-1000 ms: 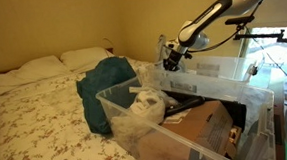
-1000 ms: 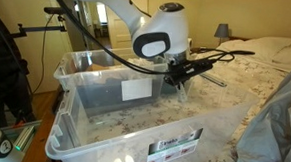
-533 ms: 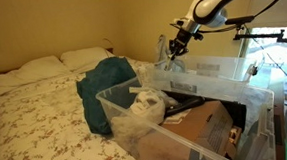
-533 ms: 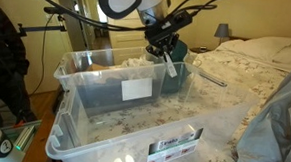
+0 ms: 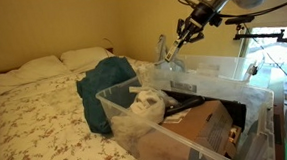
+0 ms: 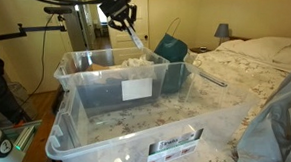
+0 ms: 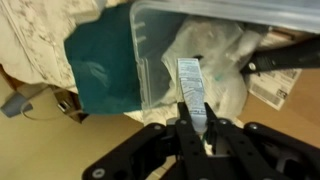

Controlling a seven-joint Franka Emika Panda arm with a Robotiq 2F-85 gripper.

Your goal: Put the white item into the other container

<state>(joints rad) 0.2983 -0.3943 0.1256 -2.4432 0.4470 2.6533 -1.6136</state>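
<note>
My gripper moves down toward the cardboard box beside the crumpled white material (image 7: pixel 218 60) next and releases the white item inside, as the open bin lies below.
My gripper (image 5: pixel 188 29) is shut on a long, thin white item with print on it (image 5: pixel 172 48) and holds it high in the air. In an exterior view the gripper (image 6: pixel 120 12) and the white item (image 6: pixel 133 34) hang above the far clear bin (image 6: pixel 105 84). A second clear bin (image 6: pixel 132 140) stands in front of it. In the wrist view the item (image 7: pixel 190 78) sticks out from between my fingers (image 7: pixel 193 122), above a clear bin (image 7: pixel 150 40) with crumpled white material (image 7: pixel 218 60) in it.
A teal bag (image 5: pixel 108 82) (image 6: pixel 172 49) stands by the bins on the bed with floral sheets (image 5: pixel 36 117). Crumpled white material (image 5: pixel 143 108) lies in the near bin (image 5: pixel 110 100). A cardboard box (image 5: pixel 208 126) and camera stands are nearby.
My gripper has risen from the bin's rim to high above it, carrying the white item up with it.
</note>
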